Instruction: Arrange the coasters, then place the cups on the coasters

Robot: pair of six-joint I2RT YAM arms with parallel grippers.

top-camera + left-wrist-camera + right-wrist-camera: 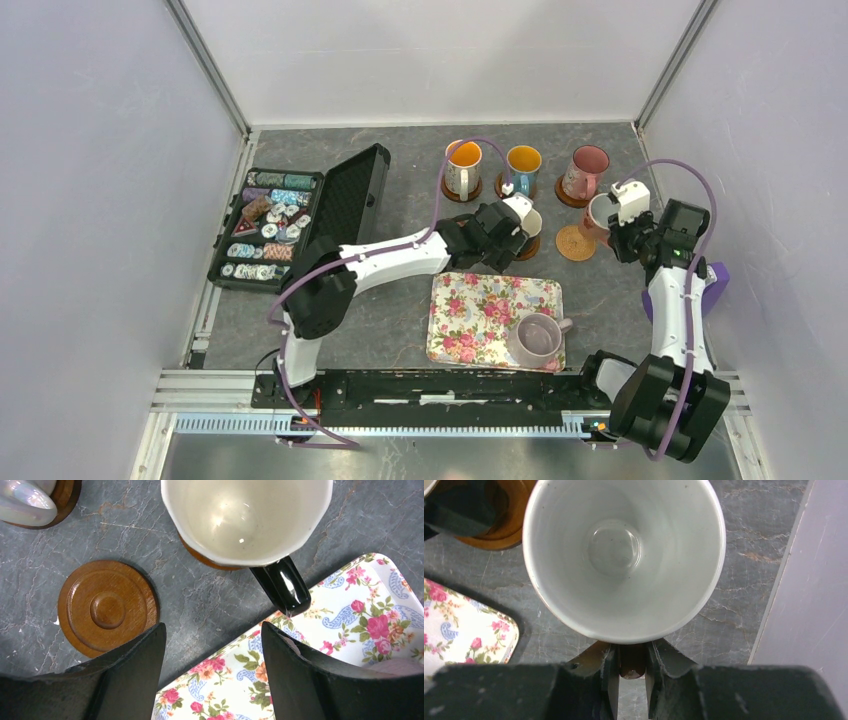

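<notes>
The bare brown coaster is below my right gripper, to its left in the top view. I will move that way, lower the white-pink cup and let go of its handle.
My left gripper [212, 647] is open with nothing between its fingers, just short of the black cup [245, 520] with cream lining. That cup stands on a dark coaster [200, 557], its handle pointing at the floral tray [350, 615]. A bare coaster [107, 607] lies to its left. My right gripper [631, 655] is shut on the handle of a white-pink cup [624, 555], over a brown coaster [586, 661]. Three cups [522, 168] stand on coasters in the back row. A lilac cup [538, 338] sits on the tray.
An open black case [270, 225] of poker chips lies at the left. The floral tray [480, 315] lies in front of the arms' bases. The enclosure's right wall [814, 580] is close beside the held cup.
</notes>
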